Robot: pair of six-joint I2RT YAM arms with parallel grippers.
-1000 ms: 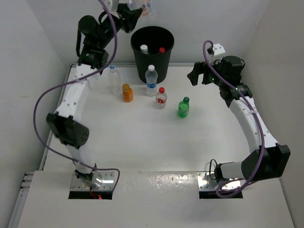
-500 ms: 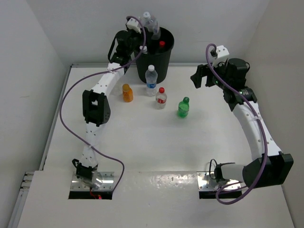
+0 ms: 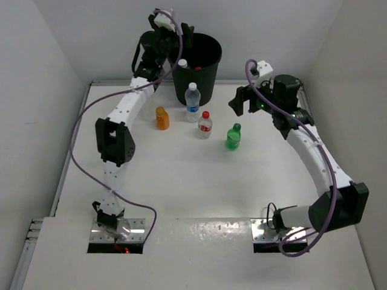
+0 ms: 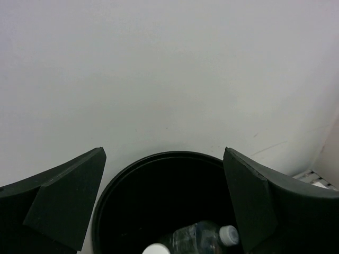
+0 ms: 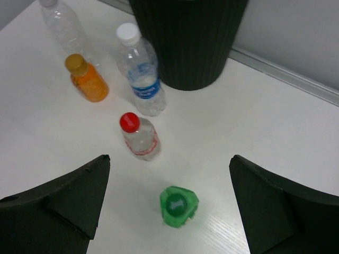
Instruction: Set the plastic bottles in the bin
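Next, my right gripper moves down and to the left in the top view, around the upper part of the white-capped clear bottle [image 3: 192, 100], which stands upright beside the bin [image 3: 210, 77].
The black bin [image 3: 210, 77] stands at the back of the table, and my left gripper [image 3: 183, 35] hangs open over its mouth, holding nothing. The left wrist view looks down past the rim [image 4: 159, 156] onto a clear bottle [image 4: 201, 239] and a white cap [image 4: 156, 249] inside. On the table stand an orange bottle [image 3: 162, 118], a white-capped clear bottle [image 3: 192, 100], a red-capped bottle [image 3: 205, 124] and a green bottle [image 3: 233, 136]. My right gripper [image 3: 242, 100] is open above the green bottle [image 5: 179, 205], apart from it.
Another clear bottle [image 5: 64, 29] stands left of the orange bottle [image 5: 88, 80], hidden under the left arm in the top view. White walls close in the table at the back and on both sides.
My left gripper swung over the bin and opened; the clear bottle it held now lies inside. My right gripper moved left and came over the green bottle.
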